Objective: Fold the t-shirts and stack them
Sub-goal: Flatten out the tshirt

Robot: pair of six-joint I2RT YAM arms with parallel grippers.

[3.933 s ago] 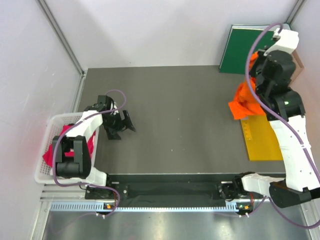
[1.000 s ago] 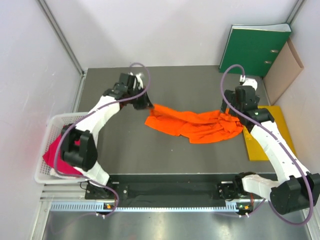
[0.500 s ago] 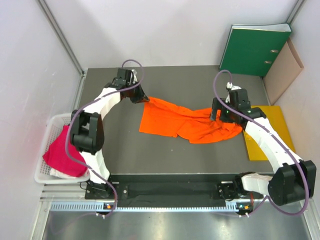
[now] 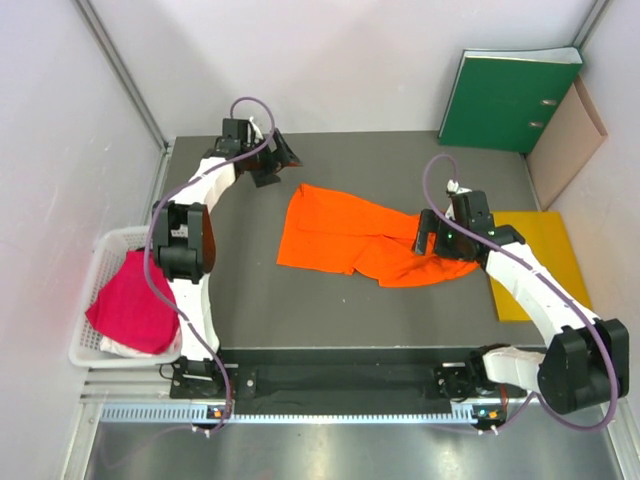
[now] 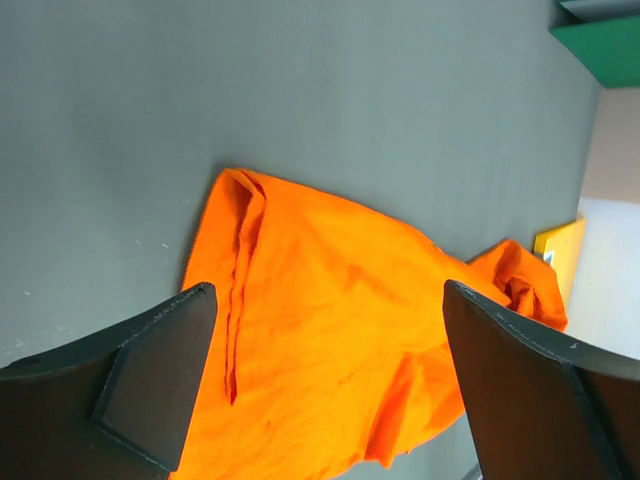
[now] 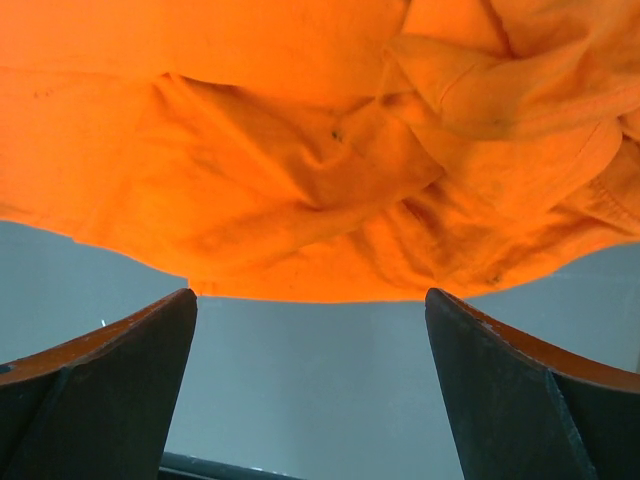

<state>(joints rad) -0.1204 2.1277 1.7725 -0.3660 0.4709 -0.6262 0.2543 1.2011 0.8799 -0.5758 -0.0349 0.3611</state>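
Note:
I should next lower my left gripper back onto the corner where the fold's upper layer ends, partway along the orange t-shirt's side.
The orange t-shirt [image 4: 365, 238] lies spread on the grey table, its right part bunched and wrinkled. My left gripper [image 4: 275, 160] stands open above the table's back left, just clear of the shirt's far left corner; in the left wrist view the orange t-shirt [image 5: 330, 340] shows between the wide-apart fingers of the left gripper [image 5: 328, 290]. My right gripper [image 4: 432, 236] hovers open over the shirt's right side; in its wrist view the right gripper [image 6: 308, 300] frames bare table, with the t-shirt's crumpled edge [image 6: 320, 150] just beyond. The magenta t-shirt [image 4: 130, 310] lies heaped in the basket.
The white mesh basket [image 4: 108, 243] sits off the table's left edge. A yellow envelope [image 4: 535, 270] lies at the right, next to the orange shirt. A green binder [image 4: 508, 100] and a brown folder [image 4: 567, 140] lean at the back right.
My left gripper opened, let go of the orange shirt's left corner and drew back to the far left. The shirt now lies flatter and wider. My right gripper shifted slightly left and nearer.

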